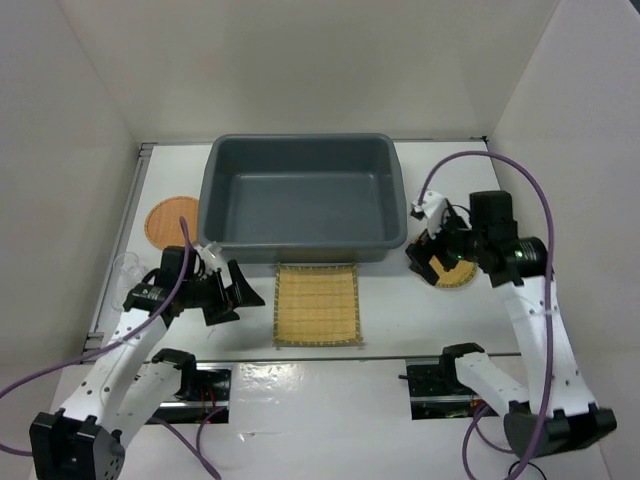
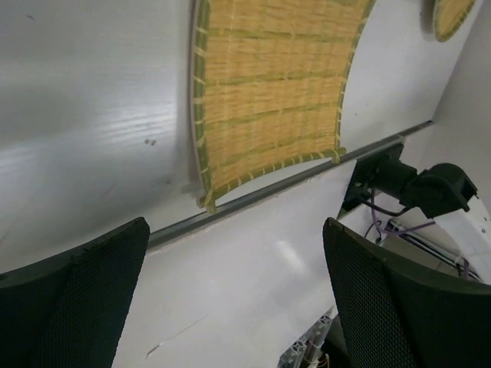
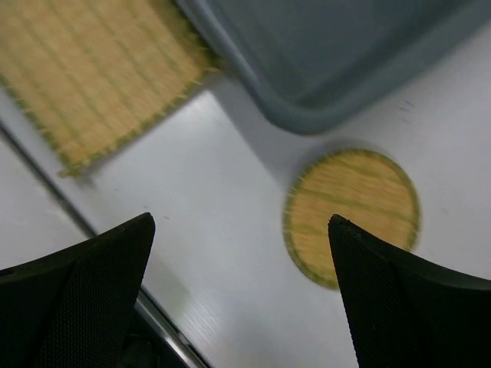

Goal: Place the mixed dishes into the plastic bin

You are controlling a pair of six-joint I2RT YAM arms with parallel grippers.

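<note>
My left gripper goes down and to the right in the top view onto the square plate's edge by its near corner (image 1: 277,328) (image 2: 202,180) next. That side of the plate faces the gripper.
The dark grey plastic bin (image 1: 303,203) stands at the table's back centre with nothing in it; its corner shows in the right wrist view (image 3: 337,69). The square tan woven plate (image 1: 317,305) lies flat in front of it, also in the left wrist view (image 2: 272,84) and the right wrist view (image 3: 92,73). The small round woven plate (image 1: 456,276) lies right of the bin, under my right gripper (image 1: 424,256), which is open above it; the plate shows in the right wrist view (image 3: 351,215). The orange-brown plate (image 1: 171,221) lies left of the bin. A clear cup (image 1: 127,267) stands at the left edge. My left gripper (image 1: 238,292) is open and empty, left of the square plate.
White walls close in the table on the left, back and right. A metal strip (image 1: 320,352) runs along the table's near edge, with the arm bases below it.
</note>
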